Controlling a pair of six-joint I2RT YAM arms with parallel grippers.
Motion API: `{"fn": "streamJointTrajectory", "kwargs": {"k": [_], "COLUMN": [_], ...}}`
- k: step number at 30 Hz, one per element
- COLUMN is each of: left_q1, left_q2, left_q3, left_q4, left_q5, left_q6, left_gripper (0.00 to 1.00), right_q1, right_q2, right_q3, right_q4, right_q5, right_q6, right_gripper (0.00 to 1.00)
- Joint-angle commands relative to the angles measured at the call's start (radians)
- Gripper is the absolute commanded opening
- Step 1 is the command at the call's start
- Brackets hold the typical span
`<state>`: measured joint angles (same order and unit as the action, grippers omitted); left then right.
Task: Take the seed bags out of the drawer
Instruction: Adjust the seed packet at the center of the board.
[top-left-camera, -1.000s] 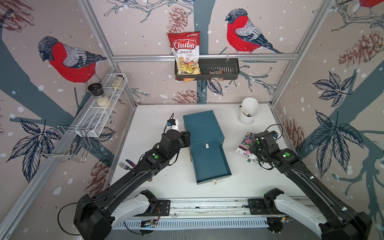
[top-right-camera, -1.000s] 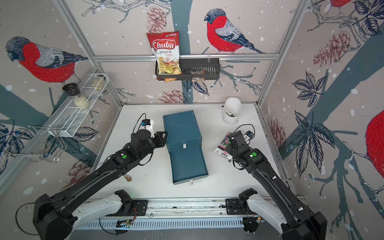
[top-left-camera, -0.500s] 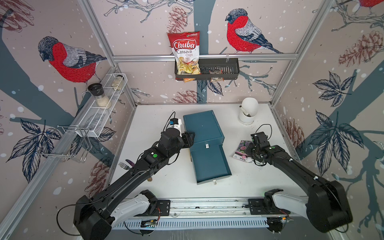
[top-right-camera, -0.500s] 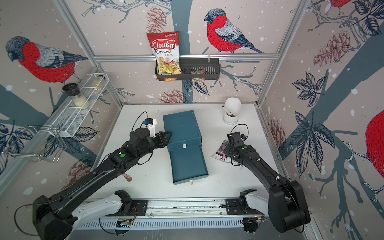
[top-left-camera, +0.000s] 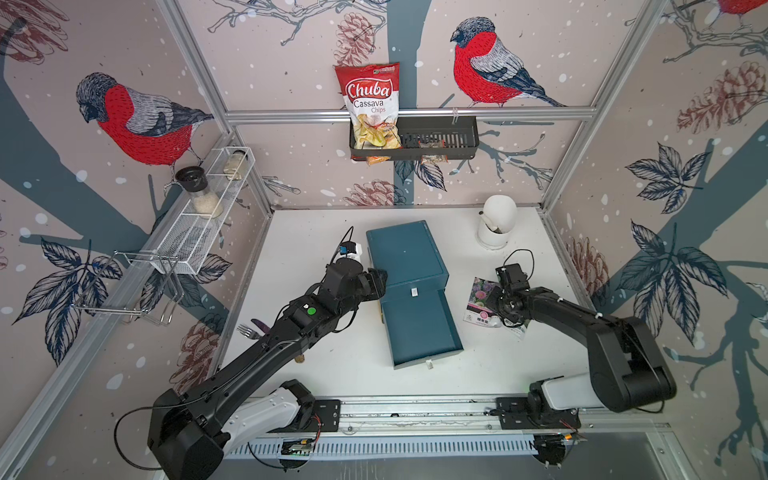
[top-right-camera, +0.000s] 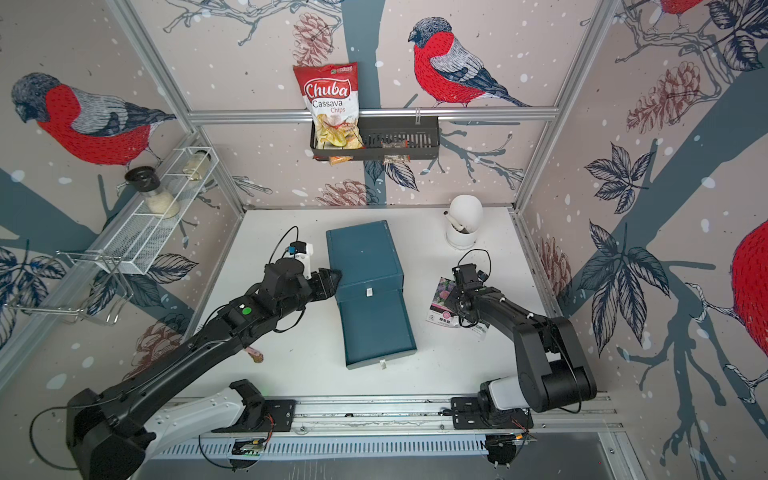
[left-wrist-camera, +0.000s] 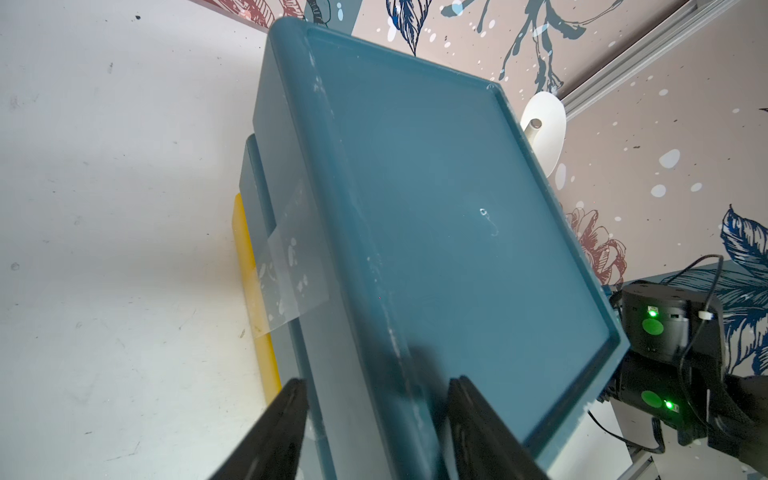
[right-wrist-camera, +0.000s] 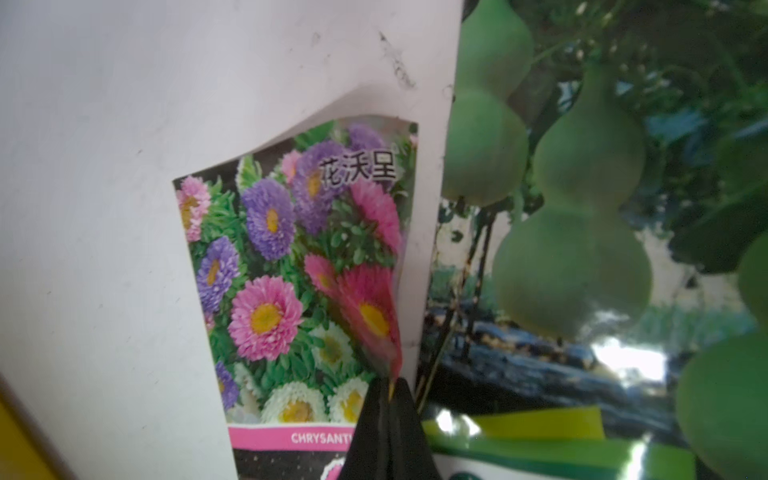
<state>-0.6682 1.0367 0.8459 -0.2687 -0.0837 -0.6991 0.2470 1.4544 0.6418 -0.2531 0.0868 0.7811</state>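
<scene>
I need to pull the flower bag in my right gripper outward next, clear of the gourd bag, and let go of its edge, because the bare tabletop toward the white cup (top-left-camera: 488, 265) (right-wrist-camera: 336, 60) is outward.
The teal cabinet (top-left-camera: 405, 253) stands mid-table with its drawer (top-left-camera: 419, 328) pulled out toward the rail; the drawer's inside shows only bare teal. My left gripper (left-wrist-camera: 376, 380) is open and straddles the cabinet's left top edge, also seen from above (top-left-camera: 380, 280). Right of the drawer, a seed bag with pink and purple flowers (top-left-camera: 482, 299) lies on the table. My right gripper (right-wrist-camera: 388, 384) is shut on that bag's curled edge (right-wrist-camera: 374, 316). A green-and-white seed bag with gourds (right-wrist-camera: 582, 249) lies beside it, mostly under the right arm in both top views (top-right-camera: 478, 330).
A white cup with a utensil (top-left-camera: 494, 232) stands at the back right. A fork (top-left-camera: 249, 331) lies by the left wall, under a wire shelf with jars (top-left-camera: 199, 224). A Chuba chips bag (top-left-camera: 372, 108) sits in the black basket (top-left-camera: 436, 139) on the back wall. A yellow strip (left-wrist-camera: 253, 291) lies along the cabinet's base.
The right arm has folded back and brought the flower bag down onto the table. The left gripper has shifted slightly along the cabinet's edge and its jaws have widened a little.
</scene>
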Motion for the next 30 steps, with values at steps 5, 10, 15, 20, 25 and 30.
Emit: {"fn": "streamJointTrajectory", "kwargs": {"k": [5,10,15,20,25,30], "left_q1": [-0.003,-0.002,-0.002,-0.002,-0.002,-0.002], "left_q2": [-0.001,0.011,0.025,0.027,0.031,0.023], "left_q3": [-0.02,-0.021,-0.013,-0.017,-0.015,-0.018], "left_q4": [-0.009,0.004,0.01,0.012,-0.008,-0.024], "left_q5": [-0.011,-0.008,-0.005,-0.022,-0.047,-0.055], "left_q6": [0.012,0.015,0.015,0.021,0.029,0.041], "left_gripper": [0.57,0.56,0.55,0.55,0.52,0.51], "right_q1": [-0.051,-0.121,-0.185,-0.137,-0.071,-0.078], "right_q2": [0.041,0.0,-0.036,-0.086,-0.073,-0.011], "right_q3": [-0.009,-0.023,-0.036,-0.03,0.014,0.038], "right_q4": [-0.01,-0.056,-0.074,-0.02,0.007,0.015], "right_q5": [0.073,0.117,0.113,0.054,0.054,0.074], "right_q6": [0.027,0.028,0.005,-0.027,-0.015,0.0], "right_gripper": [0.0,0.0,0.0,0.0,0.0,0.0]}}
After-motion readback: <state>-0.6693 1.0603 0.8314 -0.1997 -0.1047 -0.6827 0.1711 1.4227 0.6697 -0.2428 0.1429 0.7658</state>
